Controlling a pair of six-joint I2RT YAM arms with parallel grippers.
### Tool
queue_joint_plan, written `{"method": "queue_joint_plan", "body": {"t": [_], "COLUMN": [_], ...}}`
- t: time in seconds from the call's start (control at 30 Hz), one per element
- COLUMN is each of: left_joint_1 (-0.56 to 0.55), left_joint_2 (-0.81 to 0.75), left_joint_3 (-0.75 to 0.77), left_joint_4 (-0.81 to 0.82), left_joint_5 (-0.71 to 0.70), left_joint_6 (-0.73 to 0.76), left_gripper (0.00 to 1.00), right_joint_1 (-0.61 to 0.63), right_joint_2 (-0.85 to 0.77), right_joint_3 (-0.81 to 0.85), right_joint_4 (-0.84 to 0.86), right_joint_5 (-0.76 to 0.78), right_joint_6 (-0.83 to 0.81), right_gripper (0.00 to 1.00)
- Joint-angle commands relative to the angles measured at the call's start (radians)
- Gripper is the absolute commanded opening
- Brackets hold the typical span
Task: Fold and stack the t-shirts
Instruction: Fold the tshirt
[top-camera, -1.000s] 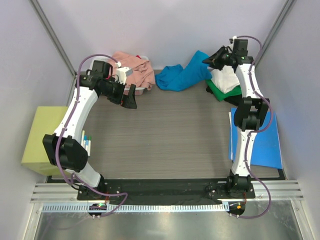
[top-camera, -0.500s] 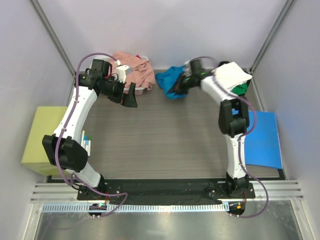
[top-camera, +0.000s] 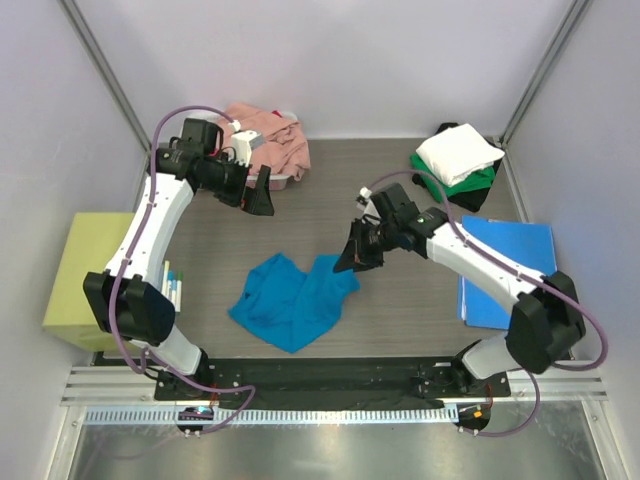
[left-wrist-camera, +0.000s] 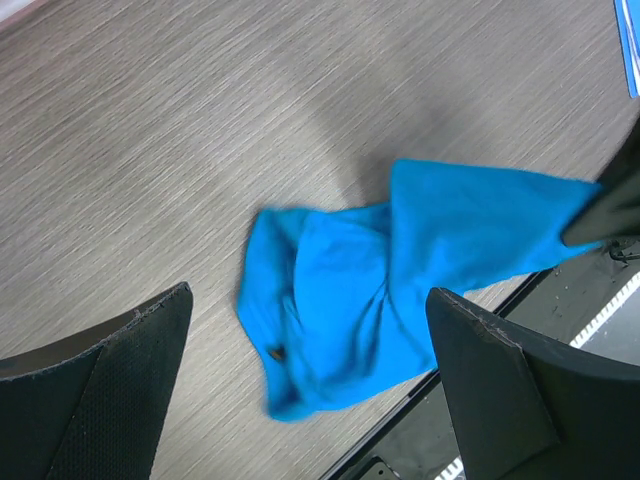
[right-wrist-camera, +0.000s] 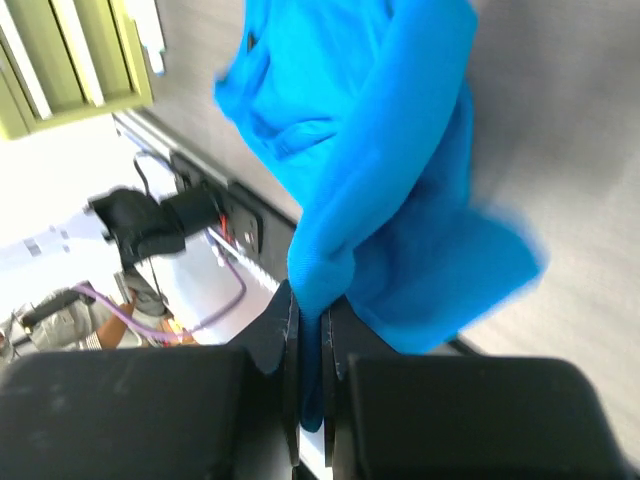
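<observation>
My right gripper is pinching the t-shirt's edge, and the teal-blue t-shirt (top-camera: 292, 300) lies crumpled. So my right gripper will pull that edge back over the bare tabletop (top-camera: 368, 332) beside the black base bar and let go of it there.
The teal-blue t-shirt (top-camera: 292, 300) lies crumpled on the table's near middle; it also shows in the left wrist view (left-wrist-camera: 380, 290) and the right wrist view (right-wrist-camera: 370, 170). My right gripper (top-camera: 352, 262) is shut on its right edge, the cloth pinched between the fingers (right-wrist-camera: 308, 345). My left gripper (top-camera: 262, 203) is open and empty, held above the table at the back left, far from the shirt. A salmon pink t-shirt (top-camera: 272, 140) lies bunched at the back left. A folded white t-shirt (top-camera: 459, 152) rests on a green one (top-camera: 470, 182) at the back right.
A flat blue sheet (top-camera: 520, 270) lies at the right edge. A yellow-green block (top-camera: 85, 270) stands off the table's left side. The white camera mount of my left wrist is above the pink shirt. The black base rail (top-camera: 320, 375) runs along the near edge.
My right arm has swung from the back right to the table's middle, dragging the teal-blue shirt from the back to the near centre. The left arm has stayed still.
</observation>
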Motion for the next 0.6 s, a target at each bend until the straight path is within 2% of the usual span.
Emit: {"method": "queue_joint_plan", "body": {"t": [0.0,0.1,0.23,0.37,0.57], "left_joint_1": [0.002,0.004,0.004,0.004,0.004], "left_joint_2": [-0.054,-0.057,-0.057,-0.057,-0.063], "left_joint_3": [0.023,0.021,0.015,0.023,0.043], "left_joint_4": [0.007,0.009,0.015,0.004,-0.013], "left_joint_5": [0.021,0.022,0.019,0.013,0.001], "left_joint_6": [0.004,-0.002,-0.008,-0.010,0.007], "left_gripper": [1.00,1.00,1.00,1.00,1.00], "right_joint_1": [0.026,0.026,0.026,0.040,0.115], "right_joint_2": [-0.078,-0.097,-0.051,0.008,-0.073], "right_joint_3": [-0.102,-0.159,-0.150,-0.136,-0.190], "right_joint_4": [-0.065,-0.060,-0.039,-0.039,-0.282], "right_joint_5": [0.001,0.011,0.011,-0.081,-0.023], "right_joint_6": [0.030,0.024,0.004,-0.013,-0.077], "right_gripper": [0.01,0.01,0.01,0.01,0.01]}}
